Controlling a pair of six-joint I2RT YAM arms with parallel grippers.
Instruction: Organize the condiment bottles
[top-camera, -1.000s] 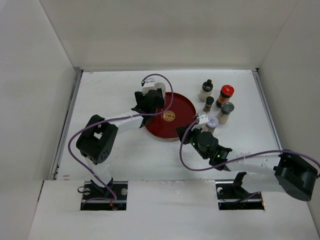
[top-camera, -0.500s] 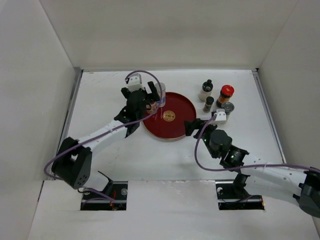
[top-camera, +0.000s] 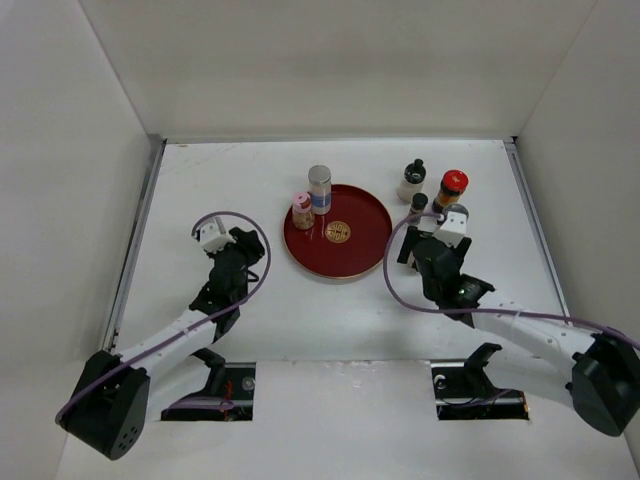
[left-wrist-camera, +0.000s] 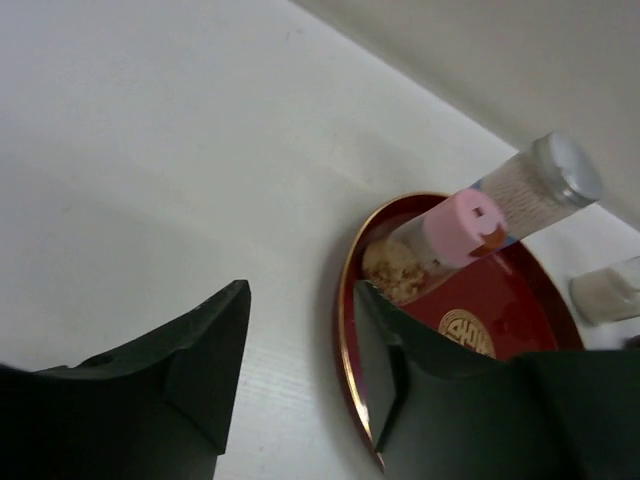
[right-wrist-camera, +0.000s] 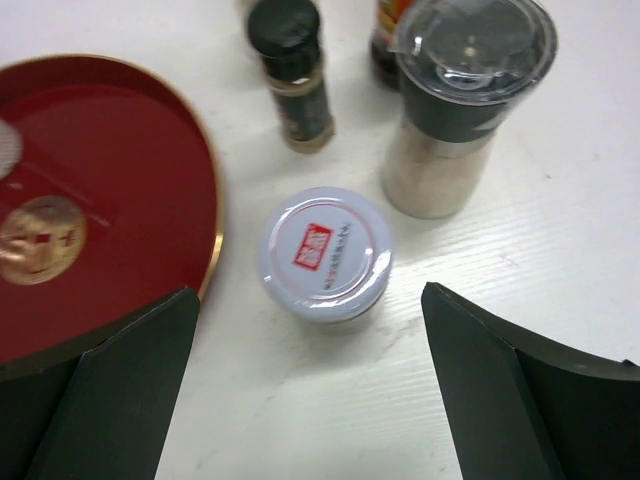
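Note:
I need to lower my right gripper slightly outward next and close it around the jar's white cap (right-wrist-camera: 328, 254), because the jar stands below it, just outward of the gripper's open fingers.
The red tray (top-camera: 352, 250) carries two condiment bottles standing side by side, a pink-capped jar (top-camera: 303, 210) and a taller silver-capped bottle (top-camera: 319, 187). In the left wrist view both lie ahead, the pink-capped jar (left-wrist-camera: 455, 228) and the silver-capped bottle (left-wrist-camera: 545, 175). My left gripper (top-camera: 238, 248) (left-wrist-camera: 300, 300) is left of the tray, jaws a little apart with only table between them. My right gripper (top-camera: 428, 240) (right-wrist-camera: 310, 292) stands wide open around a white-capped jar (right-wrist-camera: 325, 250) without touching it. The grey-capped grinder (right-wrist-camera: 455, 110) and a small black-capped bottle (right-wrist-camera: 293, 75) stand just beyond.
Right of the tray stand a red-capped bottle (top-camera: 452, 186) and a pale bottle with a black top (top-camera: 411, 180). The tray rim (right-wrist-camera: 205, 200) lies close on the left of the white-capped jar. White walls close in the table on three sides.
My left arm let go of the pink-capped jar on the tray and drew back to the left. My right gripper opened and moved toward the bottles on the right, over the white-capped jar.

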